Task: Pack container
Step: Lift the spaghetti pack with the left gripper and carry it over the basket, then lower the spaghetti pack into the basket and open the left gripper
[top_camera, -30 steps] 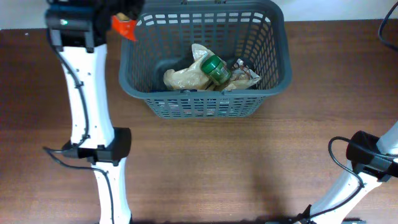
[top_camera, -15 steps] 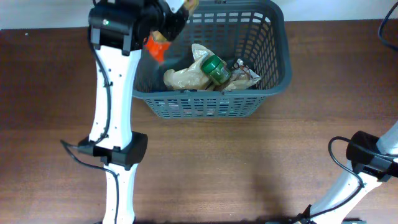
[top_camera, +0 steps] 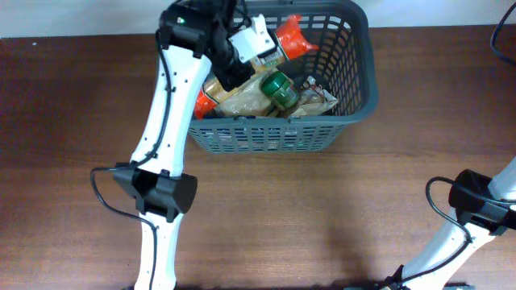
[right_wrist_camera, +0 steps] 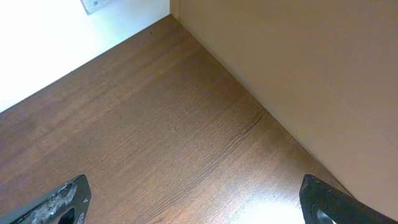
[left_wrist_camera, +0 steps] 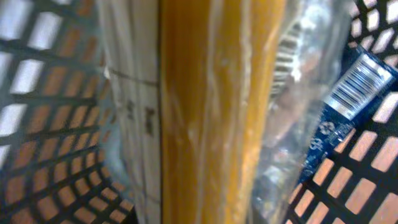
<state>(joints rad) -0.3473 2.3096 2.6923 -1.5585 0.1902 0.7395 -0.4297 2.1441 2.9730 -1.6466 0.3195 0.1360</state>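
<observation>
My left gripper holds the long clear packet [top_camera: 290, 39]. I should lower it slightly toward the beige bag next, beside the green-lidded jar, then open the gripper.
The container [top_camera: 367, 76] is a dark grey lattice basket at the table's far side. My left gripper [top_camera: 238, 64] reaches over its left half, shut on a long clear packet [top_camera: 290, 39] with orange ends that slants across the inside. In the left wrist view the packet [left_wrist_camera: 205, 112] fills the frame as a yellow-orange band in clear film, with the container's lattice [left_wrist_camera: 37, 124] behind it; my fingers are hidden there. My right gripper [right_wrist_camera: 196, 205] stands open over bare wood, nothing between its fingertips [right_wrist_camera: 62, 199].
Inside the basket lie a green-lidded jar [top_camera: 278, 87], a beige bag [top_camera: 242, 103] and a small printed packet [top_camera: 318, 98]. The right arm [top_camera: 476, 201] sits at the near right corner. A wall edge [right_wrist_camera: 311, 74] runs beside the right gripper.
The left arm has swung right from beyond the basket's left corner to over its inside, carrying the orange-ended packet with it. The right arm has not moved.
</observation>
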